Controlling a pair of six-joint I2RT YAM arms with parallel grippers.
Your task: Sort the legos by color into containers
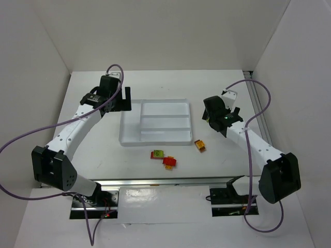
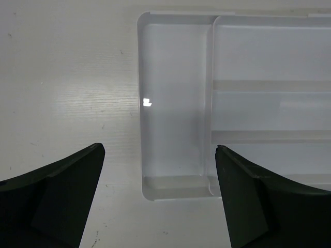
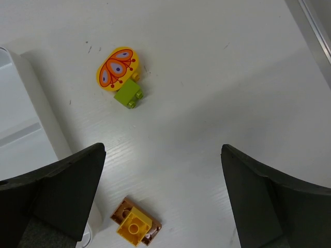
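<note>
My right gripper is above the lime green brick (image 3: 129,95) and should next go down and to the left in the top view, turning to match the brick's slant.
The translucent white tray (image 1: 155,122) lies mid-table, with nothing visible in its compartments. Three small lego pairs lie on the table in front of it: a brown plate with a yellow brick (image 1: 199,145), a red-and-green pair (image 1: 156,154) and a red-and-yellow pair (image 1: 169,161). My left gripper (image 1: 126,98) is open and empty over the tray's left end; its wrist view shows the tall section (image 2: 173,103) between the fingers (image 2: 62,196). My right gripper (image 1: 208,114) is open and empty by the tray's right side. Its wrist view shows the brown-yellow pair (image 3: 135,227) and a yellow butterfly-printed piece (image 3: 118,68) joined to a lime green brick (image 3: 129,95).
White walls enclose the table on the left, back and right. A metal rail (image 1: 257,111) runs along the right edge. The tray's corner (image 3: 31,103) shows at the left of the right wrist view.
</note>
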